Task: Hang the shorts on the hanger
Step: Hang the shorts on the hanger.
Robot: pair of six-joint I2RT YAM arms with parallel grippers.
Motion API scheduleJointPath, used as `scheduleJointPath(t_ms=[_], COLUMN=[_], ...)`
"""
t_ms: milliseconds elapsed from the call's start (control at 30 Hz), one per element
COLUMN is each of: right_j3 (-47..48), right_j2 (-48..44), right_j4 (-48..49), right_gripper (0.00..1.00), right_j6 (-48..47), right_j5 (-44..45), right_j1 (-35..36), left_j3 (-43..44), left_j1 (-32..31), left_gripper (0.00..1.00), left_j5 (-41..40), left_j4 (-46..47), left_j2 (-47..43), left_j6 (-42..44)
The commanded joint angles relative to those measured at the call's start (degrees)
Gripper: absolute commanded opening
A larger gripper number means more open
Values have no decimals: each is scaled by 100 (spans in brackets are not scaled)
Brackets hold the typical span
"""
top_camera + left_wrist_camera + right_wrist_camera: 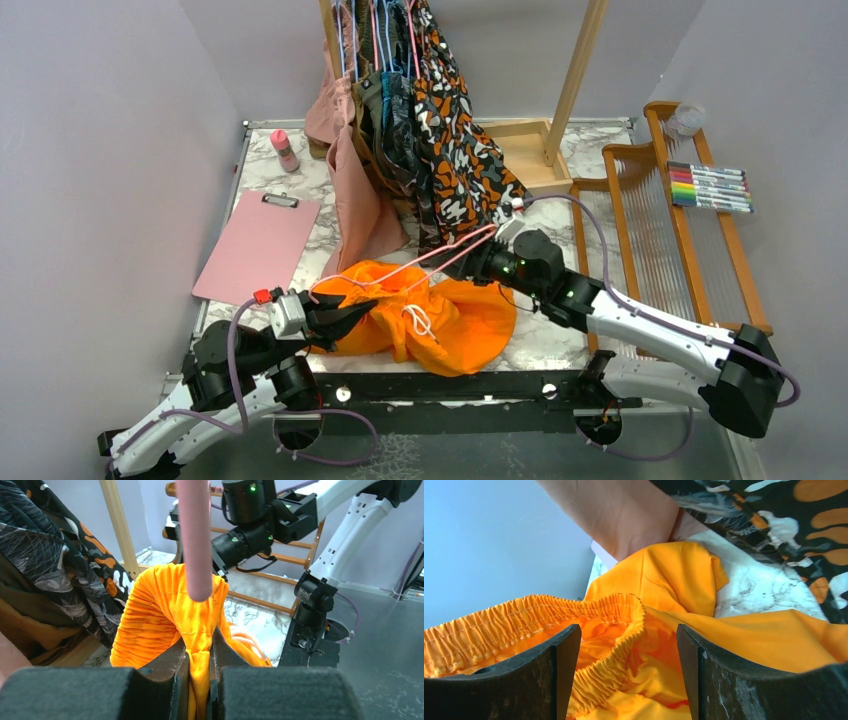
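Observation:
My right gripper tilts down and lowers onto the gathered bend of the shorts' waistband next, as this part shows between its open fingers, still unheld.
The bright orange shorts (450, 320) lie bunched on the marble table near its front edge, white drawstring on top. The thin pink wire hanger (420, 258) lies slanted across them, running from the left gripper up toward the right gripper. My left gripper (345, 315) is shut on a fold of the shorts (155, 610) at their left edge; the pink hanger wire (192, 540) passes just above the pinched fabric. My right gripper (480, 262) is open over the shorts' back edge, right of their centre. In the right wrist view its fingers (564, 670) straddle the gathered waistband (624, 630) without touching it.
A wooden clothes rack at the back holds a patterned garment (455, 150) and a dusty pink one (355, 190), both hanging close behind the shorts. A pink clipboard (258, 245) and a pink bottle (285, 150) are on the left. A wooden slatted rack with markers (710, 185) is on the right.

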Motion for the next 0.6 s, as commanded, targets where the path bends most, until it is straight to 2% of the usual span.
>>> scheduleJointPath(t_ms=[0,233,567], right_j3=[516,666,1115], right_j2=[303,980,1807], right_j4=[-68,-134,-156], right_gripper=[74,75,75], right_j6=[-56,-179,-594], right_j5=[-840,-1983,-3336], right_j1=[-156,-655,-660], left_j3=[8,-60,-39], left_j1=[18,12,11], left_gripper=[0,0,0], left_j5=[370,537,569], left_j4=[211,304,284], left_j2=[-24,10,82], left_j6=[22,21,42])
